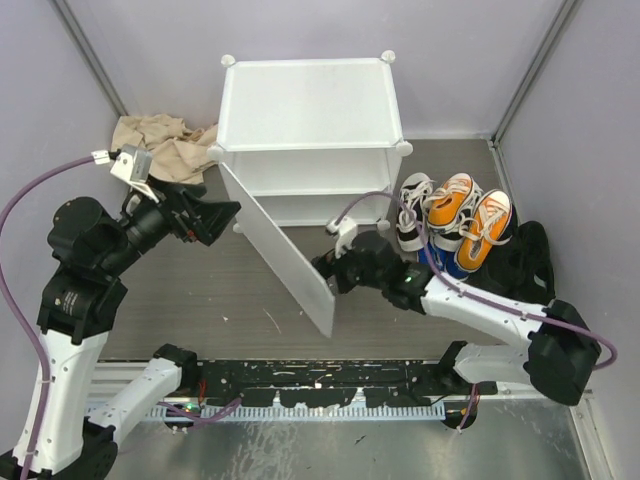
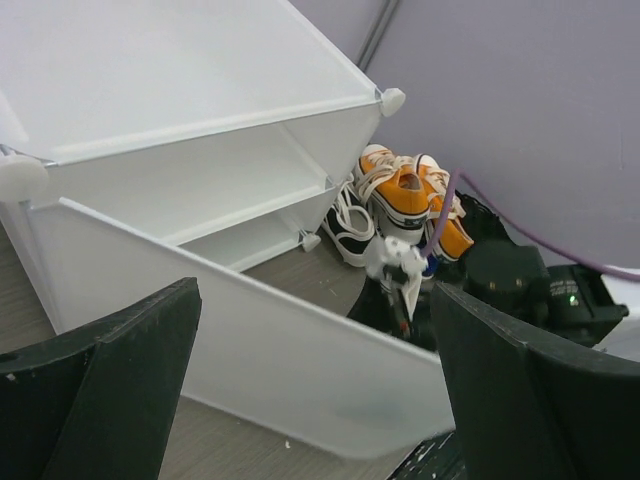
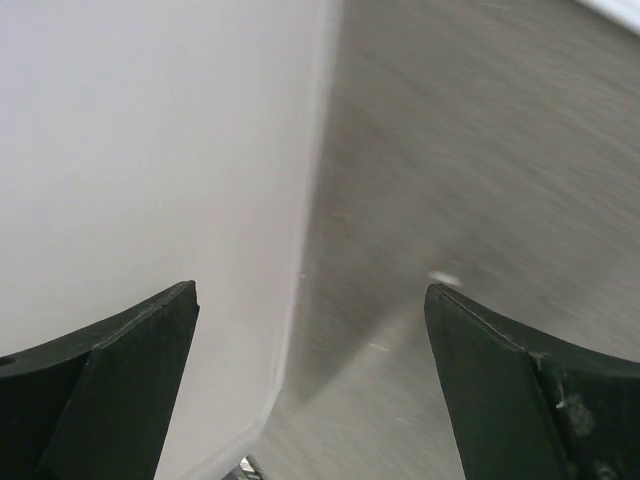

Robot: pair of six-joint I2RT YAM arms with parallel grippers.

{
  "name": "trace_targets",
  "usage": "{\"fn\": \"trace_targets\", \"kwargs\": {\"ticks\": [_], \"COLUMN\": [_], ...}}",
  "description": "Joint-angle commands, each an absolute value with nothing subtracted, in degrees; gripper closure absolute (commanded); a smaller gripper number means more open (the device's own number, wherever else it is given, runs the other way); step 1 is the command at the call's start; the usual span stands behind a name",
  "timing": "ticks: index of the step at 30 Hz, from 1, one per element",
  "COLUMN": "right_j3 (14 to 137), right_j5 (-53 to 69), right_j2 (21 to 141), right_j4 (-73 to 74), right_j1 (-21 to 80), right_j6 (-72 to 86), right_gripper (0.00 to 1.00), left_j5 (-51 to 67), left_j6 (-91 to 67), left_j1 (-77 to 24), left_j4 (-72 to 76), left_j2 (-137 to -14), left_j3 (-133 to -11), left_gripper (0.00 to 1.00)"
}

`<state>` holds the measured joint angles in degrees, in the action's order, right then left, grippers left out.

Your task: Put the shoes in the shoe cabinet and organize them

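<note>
My right gripper pushes the cabinet's door wide next, then moves onto the cabinet-side orange shoe [image 1: 451, 206], since that lies outward and to its right in the top view.
The white shoe cabinet [image 1: 308, 105] stands at the back centre with its door [image 1: 285, 255] swung open toward me, showing one inner shelf. The shoes lie in a pile on the floor to its right: an orange pair [image 1: 468, 212], a black pair with white laces and toes, blue ones and all-black ones [image 1: 525, 262]. My left gripper [image 1: 224, 214] is open and empty, just left of the door near its hinge side. My right gripper [image 1: 325, 270] is open and empty at the door's free edge. The left wrist view shows the door [image 2: 250, 350], orange shoes [image 2: 405, 192] and my right arm [image 2: 520, 285]. The right wrist view shows the door [image 3: 150, 200] by the left finger.
A crumpled beige cloth [image 1: 165, 145] lies left of the cabinet against the back wall. Grey walls close in the left, back and right sides. The floor [image 1: 200, 300] is dark wood grain. A black rail runs along the near edge.
</note>
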<state>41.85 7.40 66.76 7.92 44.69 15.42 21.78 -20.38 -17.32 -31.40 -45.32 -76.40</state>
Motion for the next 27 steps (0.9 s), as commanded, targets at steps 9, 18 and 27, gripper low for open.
{"fn": "trace_targets", "kwargs": {"ticks": [9,18,27], "right_j3": [52.91,55.39,53.96], "right_j5": [-6.17,-37.89,-51.88], "right_j2": [79.76,70.71,61.64], "right_j4": [-6.12,21.28,28.38], "right_j1": [72.02,60.11,37.85], "right_j6": [17.83,24.56,27.25], "right_gripper": [0.00,0.00,0.00], "left_j5": [24.85,23.91,24.03], "left_j6": [-20.89,-18.34,-18.03], "left_j1": [-17.52,-17.56,-17.50], "left_j4": [-30.33,-29.71,-27.69], "left_j2": [-46.32,-47.04,-44.46], "left_j3": [-80.38,-75.51,-71.40], "left_gripper": [0.02,0.02,0.02]}}
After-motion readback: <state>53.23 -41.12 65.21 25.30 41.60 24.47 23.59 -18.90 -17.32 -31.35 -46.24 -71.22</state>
